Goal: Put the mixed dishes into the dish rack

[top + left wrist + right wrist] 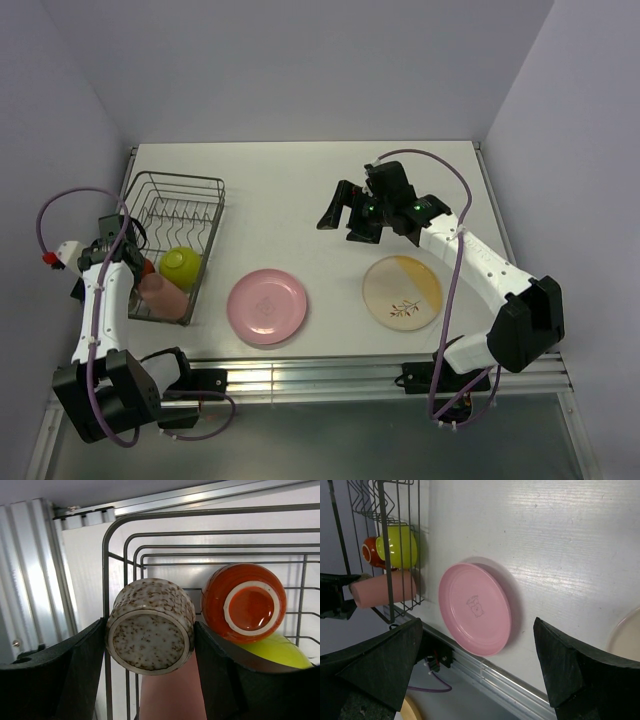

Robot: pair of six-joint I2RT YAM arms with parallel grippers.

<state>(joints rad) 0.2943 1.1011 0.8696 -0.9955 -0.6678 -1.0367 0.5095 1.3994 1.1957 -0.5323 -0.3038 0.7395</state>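
The speckled cup goes down in my left gripper inside the rack's rim at the rack's open corner beside the red-orange mug next. It is released there, since that corner lies below.
The dark wire dish rack stands at the left of the table. In it lie the lime-green bowl, the salmon-pink cup and the dark red-orange mug. My left gripper is shut on the small grey-tan speckled cup, held over the rack's near-left corner above the pink cup. The pink plate and the cream-and-orange plate with leaf sprig lie flat on the table. My right gripper is open and empty above the table's middle. The pink plate also shows in the right wrist view.
The table's near edge is a metal rail. White walls close in the left, back and right sides. The rack's raised rim runs close beside the speckled cup.
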